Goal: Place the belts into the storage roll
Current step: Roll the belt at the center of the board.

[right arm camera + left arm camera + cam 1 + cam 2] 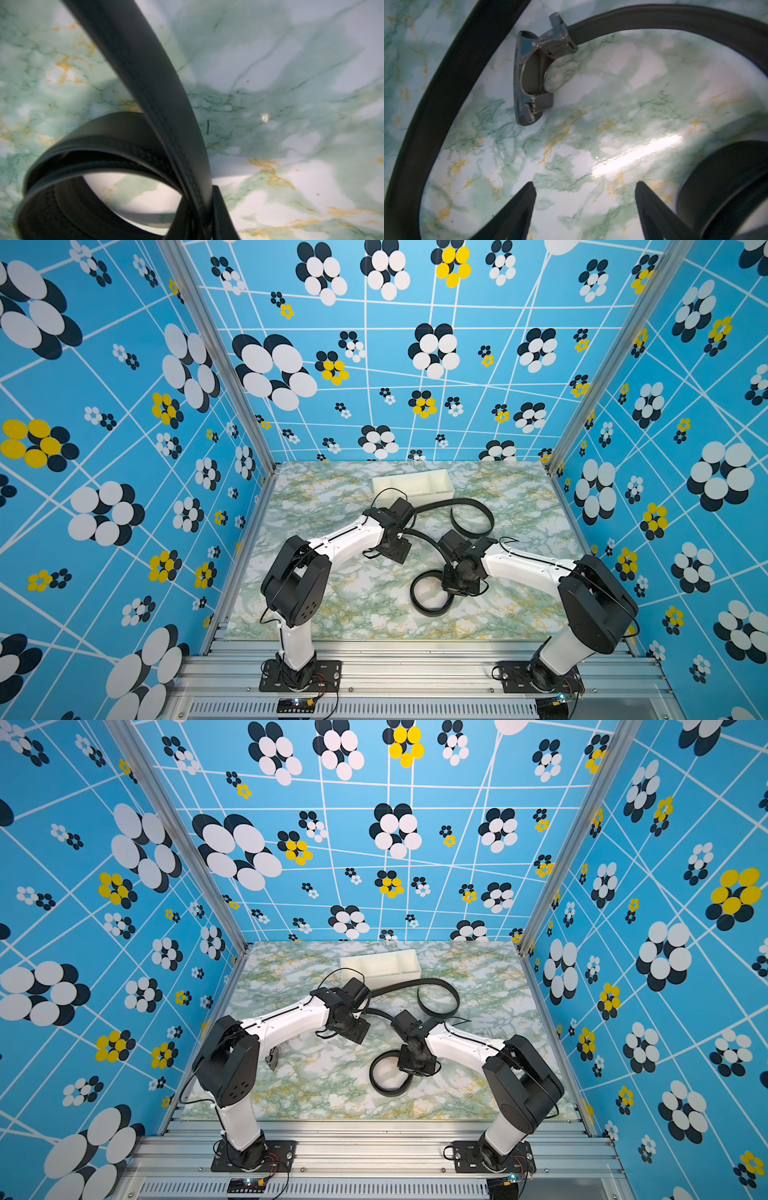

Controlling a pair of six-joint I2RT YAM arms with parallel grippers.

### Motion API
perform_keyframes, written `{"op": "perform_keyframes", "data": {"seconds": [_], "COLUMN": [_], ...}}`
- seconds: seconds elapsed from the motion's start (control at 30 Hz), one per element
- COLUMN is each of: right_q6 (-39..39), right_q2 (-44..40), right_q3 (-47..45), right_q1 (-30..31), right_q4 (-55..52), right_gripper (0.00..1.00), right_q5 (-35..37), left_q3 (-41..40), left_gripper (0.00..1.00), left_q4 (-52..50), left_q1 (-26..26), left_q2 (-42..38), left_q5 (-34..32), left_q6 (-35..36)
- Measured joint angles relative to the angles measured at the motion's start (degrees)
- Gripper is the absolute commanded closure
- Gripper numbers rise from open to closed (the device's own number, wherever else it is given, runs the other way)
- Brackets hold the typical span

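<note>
The robot's left gripper needs to move outward and down toward the tabletop next, onto the metal buckle on the strap end (528,78), because the buckle lies just past the open fingers.
The cream-white storage tray (413,484) (380,965) stands at the back of the table with nothing visible in its compartments. A black belt (478,510) runs in loose curves from beside the tray to the middle. Part of a belt is wound into a round coil (432,593) (93,166). My right gripper (459,583) (200,197) is shut on the strap right beside that coil. My left gripper (395,549) (585,184) hangs open over bare table, nothing between its fingers. Beyond them lies a metal buckle (535,68) on a strap end.
The marble-patterned table (332,605) is closed in by blue flowered walls on three sides. An aluminium rail (415,664) carries both arm bases at the front. A small grey buckle-like piece (272,1058) lies by the left arm's elbow.
</note>
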Motion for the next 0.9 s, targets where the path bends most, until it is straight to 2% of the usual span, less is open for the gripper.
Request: {"op": "perform_keyframes", "data": {"seconds": [0.27,0.57,0.6,0.67,0.7,0.73,0.8,0.9], "right_q6": [0.0,0.0,0.0,0.0,0.0,-0.02,-0.11,-0.15], "right_q2": [0.13,1.75,1.95,2.27,2.51,2.86,3.54,4.87], "right_q3": [0.0,1.97,2.23,2.69,2.99,3.45,4.31,5.88], "right_q1": [0.0,-0.02,-0.02,-0.02,0.0,0.0,0.04,0.15], "right_q4": [0.0,-2.14,-2.43,-2.95,-3.34,-3.91,-4.9,-6.64], "right_gripper": [0.94,0.94,0.95,0.95,0.95,0.95,0.95,0.94], "right_q5": [-0.02,-0.17,-0.17,-0.02,0.11,0.28,0.76,1.22], "left_q3": [3.96,14.19,15.78,18.53,20.0,21.24,23.04,23.98], "left_gripper": [0.21,0.27,0.29,0.42,0.54,0.7,0.86,0.92], "left_q4": [0.02,0.07,-0.33,-0.15,-0.2,-0.35,-0.63,-0.81], "left_q1": [4.31,4.98,5.03,5.14,5.2,5.2,5.31,5.7], "left_q2": [5.51,15.67,17.11,18.86,20.0,20.83,22.12,22.56], "left_q5": [-2.67,-1.53,-1.18,-1.11,-0.94,-0.92,-0.87,-0.5], "left_q6": [3.69,6.95,7.17,7.1,7.28,7.48,7.45,7.82]}}
